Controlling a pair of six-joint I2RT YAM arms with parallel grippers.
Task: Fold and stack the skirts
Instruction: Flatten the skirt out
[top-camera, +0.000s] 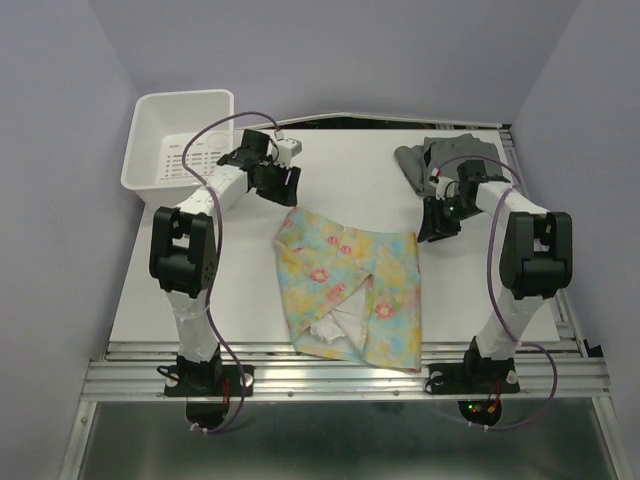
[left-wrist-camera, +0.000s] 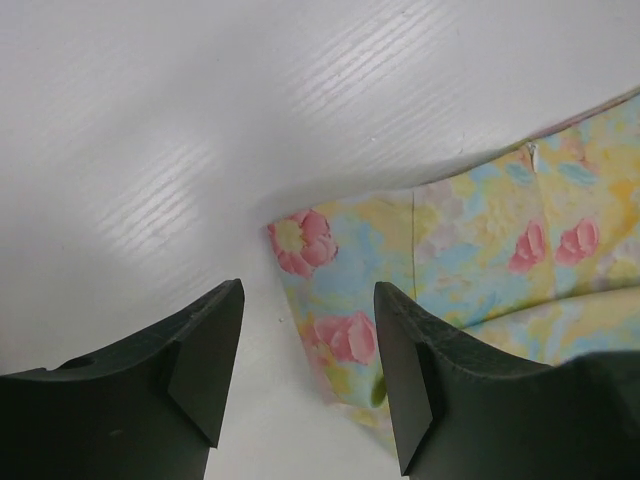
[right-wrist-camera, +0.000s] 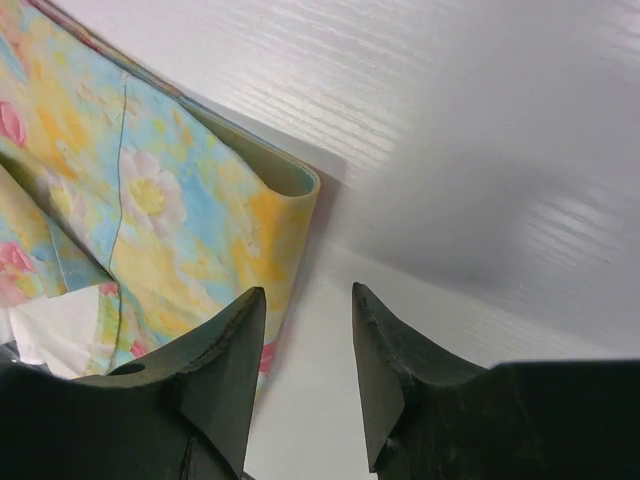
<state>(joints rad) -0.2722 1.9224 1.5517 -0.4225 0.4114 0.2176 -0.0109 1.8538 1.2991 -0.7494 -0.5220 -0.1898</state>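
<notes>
The flowered skirt's far corner (top-camera: 294, 210) (left-wrist-camera: 298, 244) by the bin lies below my left gripper's open fingers, which are still above it. My left gripper will next lower them to either side of that corner.
The pastel flowered skirt (top-camera: 350, 290) lies spread on the white table, its lower part folded up with pale lining showing. The grey skirt (top-camera: 440, 160) lies crumpled at the back right, partly behind my right arm. My left gripper (top-camera: 290, 186) is open and empty just above the flowered skirt's far left corner (left-wrist-camera: 330, 290); that corner lies between the open fingers in the left wrist view. My right gripper (top-camera: 437, 228) is open and empty beside the skirt's far right corner (right-wrist-camera: 285, 200), with bare table between its fingers (right-wrist-camera: 385, 350).
A white plastic bin (top-camera: 180, 140) stands upright at the back left, behind my left arm. The table's front edge meets a metal rail (top-camera: 350, 375) where both arm bases are bolted.
</notes>
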